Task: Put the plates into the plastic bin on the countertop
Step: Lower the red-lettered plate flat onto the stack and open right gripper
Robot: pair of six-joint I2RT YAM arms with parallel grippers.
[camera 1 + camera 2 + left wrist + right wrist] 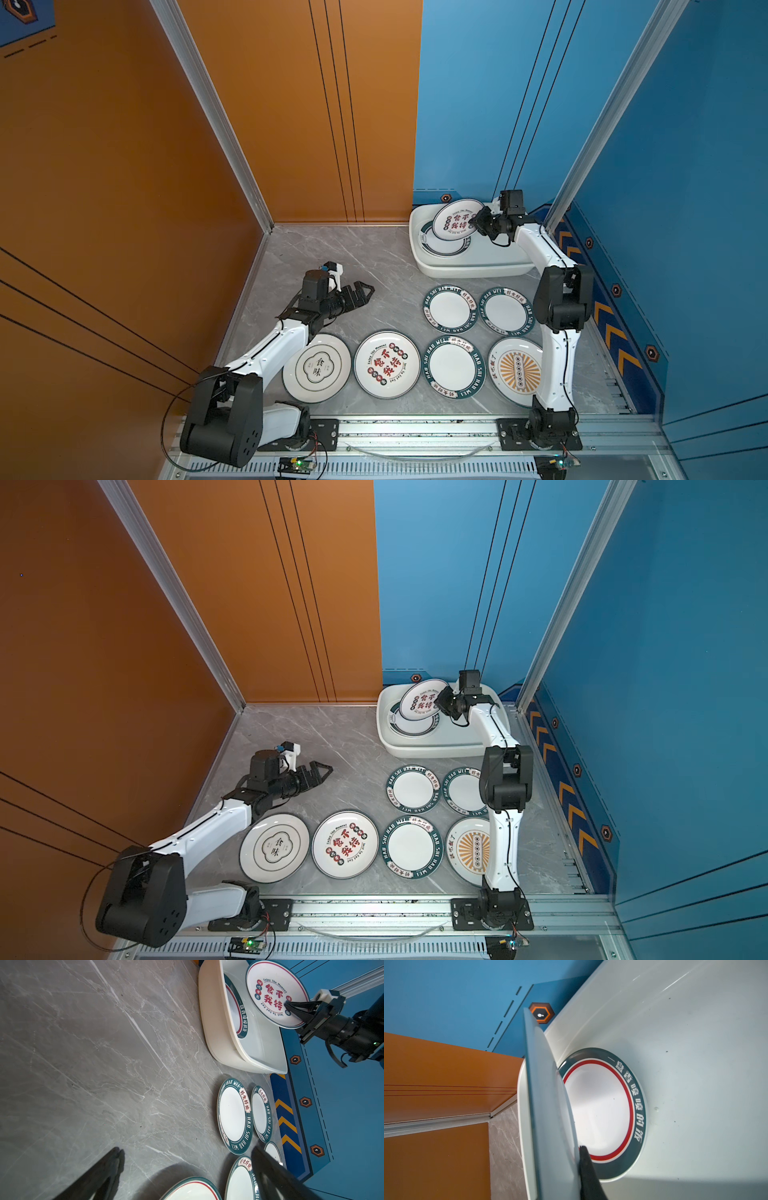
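Observation:
My right gripper lowers next until the still-raised red-lettered plate rests over the teal-rimmed plate (pixel 439 243) (pixel 600 1108) in the bin below, then releases the red-lettered plate's rim.
Over the white plastic bin (pixel 473 270) (pixel 436 752) at the back right, my right gripper (pixel 473 222) (pixel 440 700) (pixel 577 1157) is shut on the rim of a red-lettered plate (pixel 455 220) (pixel 270 991) (pixel 546 1105), held tilted. One finger is hidden behind it in the right wrist view. Below it, a teal-rimmed plate with a red ring (pixel 440 249) (pixel 600 1109) lies in the bin. Several plates lie on the grey countertop (pixel 353 257), among them a sunburst plate (pixel 515 370) and a second red-lettered plate (pixel 387 363). My left gripper (pixel 365 291) (pixel 187 1155) is open and empty over bare countertop.
An orange wall (pixel 124 166) closes the left, a half-orange, half-blue wall the back, a blue wall (pixel 685 208) the right, with an aluminium post (pixel 582 174) beside the bin. The front rail (pixel 415 432) carries both arm bases. My right arm (pixel 557 332) stands over the right-hand plates.

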